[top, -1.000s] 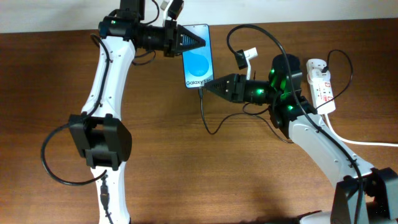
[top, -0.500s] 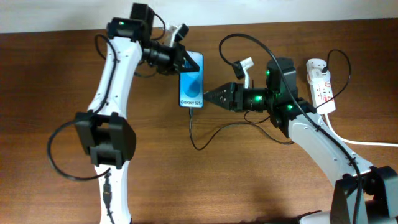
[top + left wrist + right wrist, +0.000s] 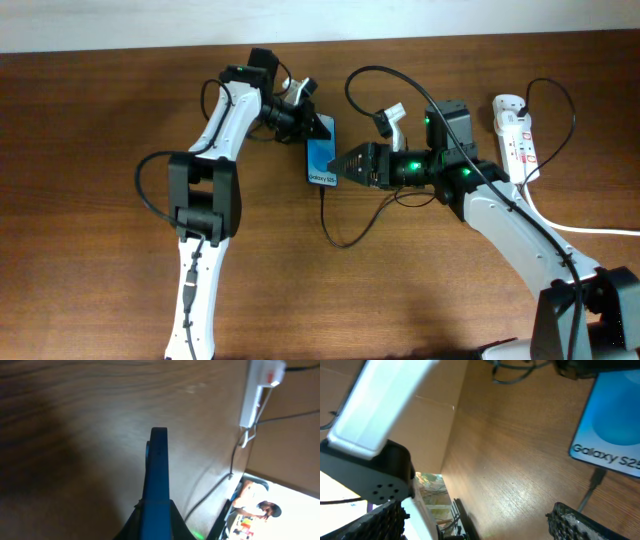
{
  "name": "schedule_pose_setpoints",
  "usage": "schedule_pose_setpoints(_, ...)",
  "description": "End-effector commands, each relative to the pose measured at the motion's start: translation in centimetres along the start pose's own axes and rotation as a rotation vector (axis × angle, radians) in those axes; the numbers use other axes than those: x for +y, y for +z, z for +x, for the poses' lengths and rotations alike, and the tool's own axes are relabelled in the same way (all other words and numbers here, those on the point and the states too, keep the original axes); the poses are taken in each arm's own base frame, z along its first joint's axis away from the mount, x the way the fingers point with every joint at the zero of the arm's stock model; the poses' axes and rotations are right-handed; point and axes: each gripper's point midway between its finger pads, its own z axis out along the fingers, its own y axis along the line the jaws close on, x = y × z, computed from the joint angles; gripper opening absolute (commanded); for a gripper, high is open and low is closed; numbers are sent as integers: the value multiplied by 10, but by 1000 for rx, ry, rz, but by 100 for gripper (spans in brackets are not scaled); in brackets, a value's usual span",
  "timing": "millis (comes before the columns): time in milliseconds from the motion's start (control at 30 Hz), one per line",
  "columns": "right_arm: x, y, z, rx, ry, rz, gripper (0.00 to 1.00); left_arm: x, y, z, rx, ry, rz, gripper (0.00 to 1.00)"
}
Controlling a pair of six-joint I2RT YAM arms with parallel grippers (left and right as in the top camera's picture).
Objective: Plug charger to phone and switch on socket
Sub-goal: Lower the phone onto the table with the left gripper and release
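The charger's plug is already against the bottom edge of the tilted phone, so my left gripper should next move down, lay the phone on the tabletop below and release it.
The phone (image 3: 321,164), blue screen with "Galaxy" text, is tilted up above the table, its top end held in my left gripper (image 3: 317,128), which is shut on it. In the left wrist view the phone (image 3: 158,465) is seen edge-on between the fingers of the left gripper (image 3: 156,512). The charger (image 3: 345,240), a thin black cable, loops below the phone, and its plug (image 3: 598,476) sits against the bottom edge of the phone (image 3: 615,415). My right gripper (image 3: 346,166) stands open just right of the phone, holding nothing. The socket (image 3: 516,135) lies at the far right.
The socket's thick white cord (image 3: 590,230) runs off the right edge. A thick black cable arcs over my right arm (image 3: 400,55). The socket (image 3: 259,391) also shows in the left wrist view. A white arm link (image 3: 375,405) fills the right wrist view's upper left.
My left arm has lowered the phone toward the table, tilting it. The right gripper has opened wider, staying beside the phone.
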Motion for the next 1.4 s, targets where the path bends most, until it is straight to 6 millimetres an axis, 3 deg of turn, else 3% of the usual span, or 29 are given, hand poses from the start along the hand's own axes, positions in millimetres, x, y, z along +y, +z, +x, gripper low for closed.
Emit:
schedule_pose_setpoints(0, 1, -2, -6, -14, -27, 7, 95, 17, 12, -3, 5, -70, 25, 0)
schedule_pose_setpoints(200, 1, -2, -5, -12, -38, 8, 95, 28, 17, -6, -3, -65, 7, 0)
schedule_pose_setpoints(233, 1, -2, -4, -11, -35, 9, 95, 28, 17, -6, -3, -65, 7, 4)
schedule_pose_setpoints(267, 1, -2, -4, -11, -34, 9, 95, 29, 17, -6, -4, -65, -1, 17)
schedule_pose_setpoints(333, 1, -2, -4, -11, -34, 9, 96, 32, 17, -5, -4, -67, -16, 31)
schedule_pose_setpoints(433, 1, -2, -4, -11, -35, 9, 95, 32, 17, -5, -4, -68, -16, 44)
schedule_pose_setpoints(567, 1, -2, -4, -11, -35, 9, 96, 37, 16, -2, 4, -83, -51, 45)
schedule_pose_setpoints(667, 1, -2, -4, -11, -35, 9, 96, 55, 10, 5, 21, -119, -184, 46)
schedule_pose_setpoints(733, 1, -2, -4, -11, -36, 9, 97, 71, -9, 8, 23, -130, -373, 50)
schedule_pose_setpoints(833, 1, -2, -4, -11, -39, 9, 97, 80, -26, 6, 11, -124, -502, 57)
schedule_pose_setpoints(1133, -1, -2, -3, -5, -26, 13, 99, 112, -50, 13, 20, -131, -743, 63)
schedule_pose_setpoints(1267, -7, -2, 8, 28, -56, 35, 98, 100, -66, 3, -27, -117, -737, 63)
schedule_pose_setpoints(1367, -29, -10, 19, 34, -29, 187, 98, 47, -112, -22, -172, -29, -728, 64)
